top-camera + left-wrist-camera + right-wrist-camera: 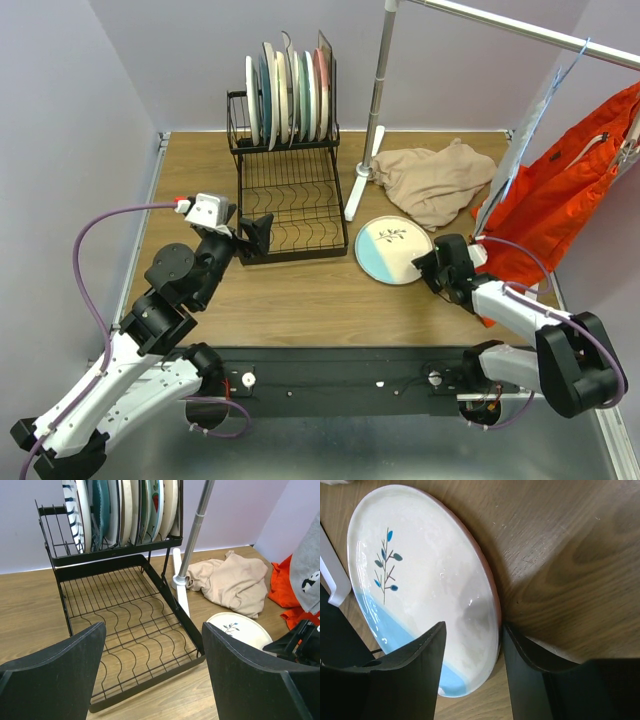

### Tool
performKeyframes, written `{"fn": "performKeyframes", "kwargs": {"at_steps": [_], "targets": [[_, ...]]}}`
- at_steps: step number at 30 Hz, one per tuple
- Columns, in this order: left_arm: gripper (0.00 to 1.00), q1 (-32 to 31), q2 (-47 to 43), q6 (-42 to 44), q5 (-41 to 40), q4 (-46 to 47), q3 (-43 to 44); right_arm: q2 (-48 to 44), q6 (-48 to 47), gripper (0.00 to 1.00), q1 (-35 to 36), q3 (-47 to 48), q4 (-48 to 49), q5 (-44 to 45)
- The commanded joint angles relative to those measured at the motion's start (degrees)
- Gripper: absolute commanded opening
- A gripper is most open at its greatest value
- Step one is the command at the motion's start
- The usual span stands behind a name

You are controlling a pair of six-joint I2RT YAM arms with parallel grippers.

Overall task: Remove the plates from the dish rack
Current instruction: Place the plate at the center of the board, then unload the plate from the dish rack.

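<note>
I will lift my left gripper and move it outward onto the near rim of the striped end plate (254, 108), because that plate stands above and outward of my left gripper.
The black wire dish rack (290, 190) stands at the back centre of the table. Several plates (288, 95) stand on edge in its upper basket; its lower tray (130, 625) holds nothing. A cream-blue plate (390, 250) with a twig motif lies flat on the table to the right of the rack. My right gripper (425, 268) is open at the plate's right rim. In the right wrist view one finger is over the plate (420, 580) and the other just outside its edge. My left gripper (255, 232) is open and empty at the rack's front left corner, facing the lower tray.
A metal clothes-rail stand (375, 100) rises just right of the rack, its white foot beside the tray. A beige cloth (435, 180) lies crumpled behind the plate. An orange garment (570, 190) hangs at the right, close to my right arm.
</note>
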Motion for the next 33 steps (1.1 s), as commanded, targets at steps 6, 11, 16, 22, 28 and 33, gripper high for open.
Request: {"fn": "performKeyframes", "kwargs": {"at_steps": [6, 11, 16, 22, 28, 33], "targets": [[0.86, 0.21, 0.52, -0.02, -1.04, 0.88, -0.05, 0.0, -3.05, 0.58, 0.0, 3.51, -3.22, 1.75], [0.86, 0.29, 0.69, -2.56, -1.22, 1.05, 1.27, -5.88, -14.96, 0.66, 0.0, 7.2, -12.97, -2.01], [0.82, 0.64, 11.37, -6.08, -3.23, -2.98, 14.87, -12.74, -26.5, 0.83, 0.09, 10.63, -17.47, -18.79], [0.75, 12.23, 26.5, -7.57, 4.83, -7.82, 37.55, -20.39, -33.98, 0.96, 0.18, 15.11, -20.46, -31.19], [0.72, 30.22, 37.49, -11.96, 23.53, -5.1, 48.99, -24.17, -37.24, 0.92, 0.09, 20.65, -20.38, -37.8], [0.68, 37.55, 44.1, -14.78, 40.86, 5.25, 49.08, -25.15, -37.24, 0.89, 0.18, 20.74, -18.97, -38.49]]}}
